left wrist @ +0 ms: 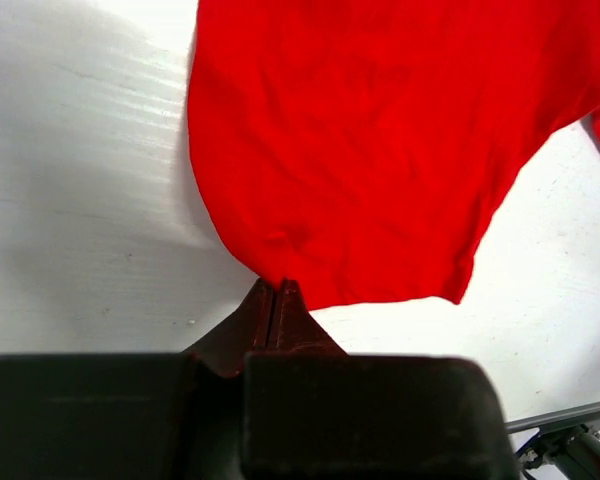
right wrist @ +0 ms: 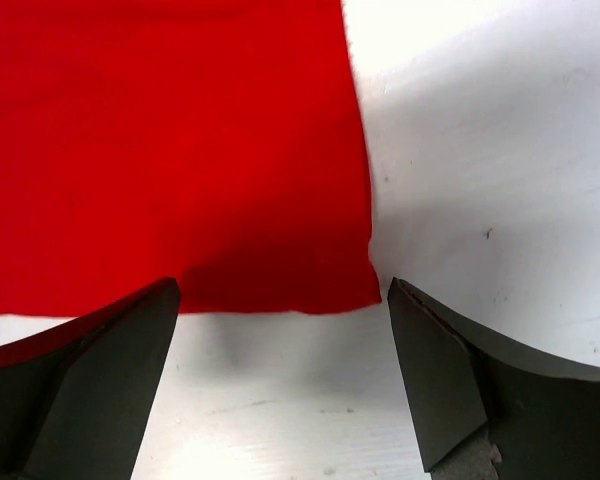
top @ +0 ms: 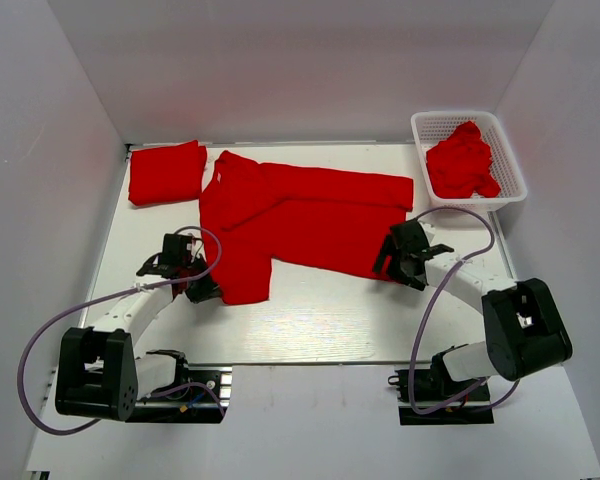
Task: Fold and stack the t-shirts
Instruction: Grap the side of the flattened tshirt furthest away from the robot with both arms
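The left gripper lifts the sleeve outward over the shirt to its far corner beside the folded t-shirt and releases it next. The near half of the shirt lies unfolded.
A red t-shirt lies spread across the middle of the white table, partly folded lengthwise. My left gripper is at its near left corner; in the left wrist view the jaws are closed together on the sleeve of the shirt. My right gripper is open at the shirt's near right corner. In the right wrist view its gripper straddles that corner of the shirt, low over the table. A folded red t-shirt lies at the back left.
A white basket at the back right holds crumpled red t-shirts. White walls enclose the table on the left, back and right. Purple cables loop beside both arms.
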`<state>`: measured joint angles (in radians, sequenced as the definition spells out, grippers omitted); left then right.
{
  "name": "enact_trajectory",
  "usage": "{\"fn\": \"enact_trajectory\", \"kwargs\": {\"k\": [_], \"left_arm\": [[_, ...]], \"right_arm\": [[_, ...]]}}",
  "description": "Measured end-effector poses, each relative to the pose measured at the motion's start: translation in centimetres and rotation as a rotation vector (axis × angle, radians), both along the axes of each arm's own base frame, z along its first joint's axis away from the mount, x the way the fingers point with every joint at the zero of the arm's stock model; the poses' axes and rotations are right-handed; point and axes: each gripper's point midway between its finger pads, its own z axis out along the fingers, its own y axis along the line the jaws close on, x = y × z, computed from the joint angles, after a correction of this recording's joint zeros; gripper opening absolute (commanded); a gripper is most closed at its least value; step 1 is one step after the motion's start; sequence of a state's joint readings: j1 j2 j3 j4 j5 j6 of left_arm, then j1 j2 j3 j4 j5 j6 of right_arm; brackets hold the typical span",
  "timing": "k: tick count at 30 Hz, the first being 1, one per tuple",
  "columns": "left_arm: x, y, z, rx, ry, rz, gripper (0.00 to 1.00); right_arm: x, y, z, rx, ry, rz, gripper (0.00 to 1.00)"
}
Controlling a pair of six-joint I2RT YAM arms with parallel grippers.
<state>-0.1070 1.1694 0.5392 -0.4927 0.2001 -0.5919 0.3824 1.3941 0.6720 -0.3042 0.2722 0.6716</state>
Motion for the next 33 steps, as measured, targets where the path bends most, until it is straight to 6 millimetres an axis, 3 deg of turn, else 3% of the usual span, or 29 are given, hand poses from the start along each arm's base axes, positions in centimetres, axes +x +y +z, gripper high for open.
{"fn": "enact_trajectory", "kwargs": {"k": [4, 7, 8, 11, 14, 17, 18, 27, 33], "left_arm": [[0.1, 0.0, 0.2, 0.002, 0.001, -0.006, 0.0], [0.1, 0.0, 0.4, 0.003, 0.007, -0.009, 0.0], [0.2, 0.0, 0.4, 0.003, 0.007, -0.009, 0.0], [0.3, -0.1, 0.5, -0.001, 0.012, -0.012, 0.0], [0.5, -0.3, 1.0, -0.009, 0.009, -0.014, 0.0], [1.0, -0.7, 2.0, -0.029, -0.003, -0.018, 0.0], [1.4, -0.8, 2.5, -0.038, -0.014, -0.021, 0.0], [5.8, -2.2, 6.2, -0.094, -0.086, -0.047, 0.0], [9.2, -2.9, 7.1, -0.113, -0.087, -0.058, 0.0]], "right_arm": [[0.8, -0.3, 0.1, 0.013, -0.032, -0.037, 0.9], [1.1, -0.5, 0.2, 0.03, -0.059, -0.058, 0.81], [1.1, -0.6, 0.2, 0.033, -0.063, -0.062, 0.68], [1.0, -0.7, 0.0, 0.046, -0.068, -0.067, 0.43], [0.7, -0.6, -0.2, 0.058, -0.06, -0.068, 0.32], [0.3, -0.4, -0.4, 0.067, -0.045, -0.06, 0.04], [0.3, -0.4, -0.4, 0.064, -0.042, -0.05, 0.0], [0.1, -0.1, -0.3, 0.06, -0.018, -0.001, 0.0], [1.4, 0.3, 1.0, 0.035, -0.017, 0.053, 0.0]]}}
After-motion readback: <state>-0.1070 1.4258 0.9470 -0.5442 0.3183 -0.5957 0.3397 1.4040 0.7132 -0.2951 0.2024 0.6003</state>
